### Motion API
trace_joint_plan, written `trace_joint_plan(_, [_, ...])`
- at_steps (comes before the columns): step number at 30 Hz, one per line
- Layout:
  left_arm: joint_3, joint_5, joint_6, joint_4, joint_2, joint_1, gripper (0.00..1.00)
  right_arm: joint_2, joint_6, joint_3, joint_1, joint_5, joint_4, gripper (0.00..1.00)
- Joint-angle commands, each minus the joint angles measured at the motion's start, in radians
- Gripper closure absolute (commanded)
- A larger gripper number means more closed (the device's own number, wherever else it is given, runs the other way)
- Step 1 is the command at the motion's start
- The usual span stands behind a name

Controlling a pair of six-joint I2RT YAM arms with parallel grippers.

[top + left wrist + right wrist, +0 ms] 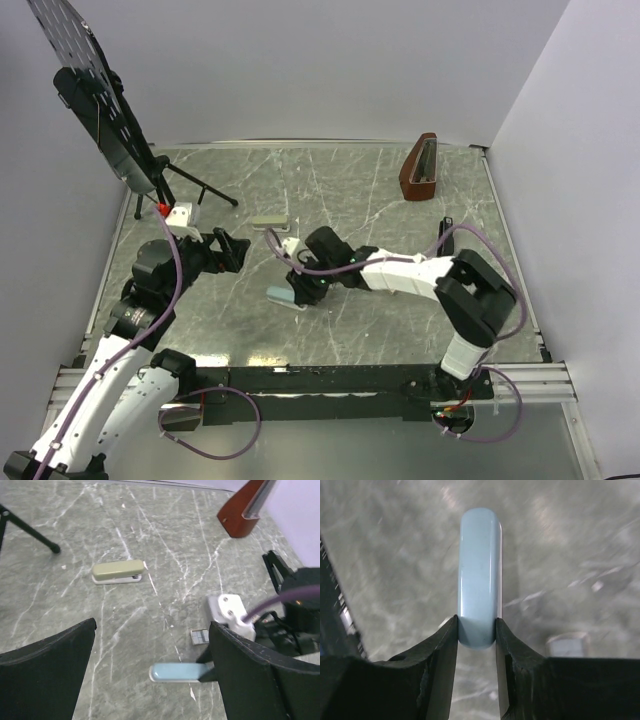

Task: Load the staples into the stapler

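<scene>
I should move my left gripper down and across and turn it astride the light blue stapler (281, 296) (176, 672), which lies crosswise below it and to its right in the top view.
My right gripper (297, 295) is shut on one end of a light blue stapler (479, 575), which is low over the marble table or on it; I cannot tell which. It also shows in the left wrist view (177, 672). A small greyish rectangular box (200, 636) lies just beyond it, blurred in the right wrist view (567, 642). A slim black object (446, 232), possibly the black stapler, sits near the right arm (274, 567). Staple strips show in the small box. My left gripper (232, 250) is open and empty (152, 625), left of the blue stapler.
A grey-green stapler (268, 220) lies at mid-table (118, 572). A red-brown holder (420, 168) stands at the back right. A tripod with a black plate (100, 110) stands at the back left, one leg (30, 530) reaching onto the table.
</scene>
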Motion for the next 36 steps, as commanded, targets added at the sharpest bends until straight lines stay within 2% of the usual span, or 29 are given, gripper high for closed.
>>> trace_joint_plan(1, [-0.016, 0.079, 0.033, 0.072, 0.014, 0.007, 0.00, -0.106, 0.009, -0.096, 0.020, -0.002, -0.010, 0.86])
trace_joint_plan(5, [-0.019, 0.174, 0.042, 0.101, 0.041, 0.007, 0.01, -0.164, 0.022, -0.161, 0.024, -0.002, 0.004, 0.78])
trace_joint_plan(6, [-0.019, 0.199, 0.048, 0.107, 0.056, 0.007, 0.01, -0.179, 0.035, -0.173, 0.024, -0.004, 0.031, 0.73])
trace_joint_plan(8, [-0.019, 0.249, 0.050, 0.120, 0.074, 0.007, 0.01, -0.240, 0.046, -0.199, 0.024, -0.001, 0.050, 0.59])
trace_joint_plan(9, [-0.019, 0.297, 0.053, 0.123, 0.093, 0.005, 0.01, -0.261, 0.055, -0.205, 0.023, 0.004, 0.056, 0.47])
trace_joint_plan(11, [-0.018, 0.329, 0.065, 0.124, 0.111, 0.001, 0.01, -0.341, 0.066, -0.237, 0.023, 0.028, 0.073, 0.40])
trace_joint_plan(12, [-0.018, 0.349, 0.070, 0.123, 0.129, -0.004, 0.01, -0.372, 0.074, -0.253, 0.023, 0.043, 0.082, 0.30])
trace_joint_plan(15, [-0.005, 0.349, 0.103, 0.106, 0.168, -0.061, 0.00, -0.503, 0.101, -0.319, 0.004, 0.127, 0.116, 0.15])
trace_joint_plan(19, [0.018, 0.229, 0.204, 0.051, 0.212, -0.272, 0.01, -0.690, 0.140, -0.443, -0.031, 0.273, 0.202, 0.01])
trace_joint_plan(23, [0.028, 0.217, 0.344, 0.011, 0.274, -0.430, 0.01, -0.920, 0.216, -0.619, -0.039, 0.421, 0.370, 0.00])
trace_joint_plan(24, [0.040, 0.222, 0.388, -0.003, 0.312, -0.474, 0.00, -0.952, 0.230, -0.648, -0.040, 0.508, 0.400, 0.00])
trace_joint_plan(27, [0.083, 0.254, 0.502, -0.078, 0.405, -0.554, 0.01, -1.063, 0.285, -0.741, -0.043, 0.626, 0.466, 0.00])
trace_joint_plan(31, [0.139, 0.241, 0.640, -0.150, 0.528, -0.631, 0.01, -1.188, 0.309, -0.836, -0.046, 0.758, 0.498, 0.00])
trace_joint_plan(36, [0.191, 0.247, 0.823, -0.186, 0.631, -0.654, 0.02, -1.287, 0.293, -0.903, -0.046, 0.789, 0.524, 0.00])
